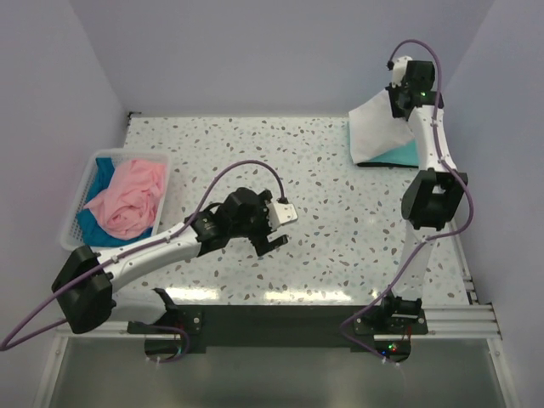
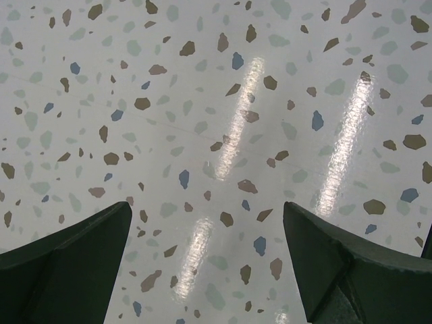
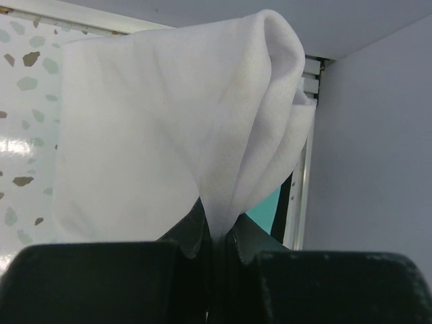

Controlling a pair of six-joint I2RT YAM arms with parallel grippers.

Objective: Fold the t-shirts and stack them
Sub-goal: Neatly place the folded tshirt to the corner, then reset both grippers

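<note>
The white t-shirt's cloth still hangs raised with teal uncovered beneath. So it comes down next with my right gripper toward the folded teal t-shirt (image 1: 401, 155) (image 3: 264, 214), and the gripper releases it there.
My right gripper (image 1: 399, 100) is raised at the table's far right corner, shut on a bunch of the white t-shirt (image 1: 376, 129). The white cloth (image 3: 175, 128) hangs from the pinched jaws and drapes down over a folded teal t-shirt (image 1: 401, 155), whose teal edge (image 3: 264, 210) shows just past the fingers. The pink t-shirt (image 1: 127, 197) lies crumpled on top of the blue t-shirt (image 1: 100, 177) in the basket at the left. Over the middle of the table my left gripper (image 1: 279, 228) stands open, with only bare speckled tabletop between its fingers (image 2: 67, 263).
A white lattice basket (image 1: 73, 211) stands at the table's left edge. Walls close in the table at the back and on both sides. A metal rail (image 3: 305, 169) runs along the right edge beside the wall.
</note>
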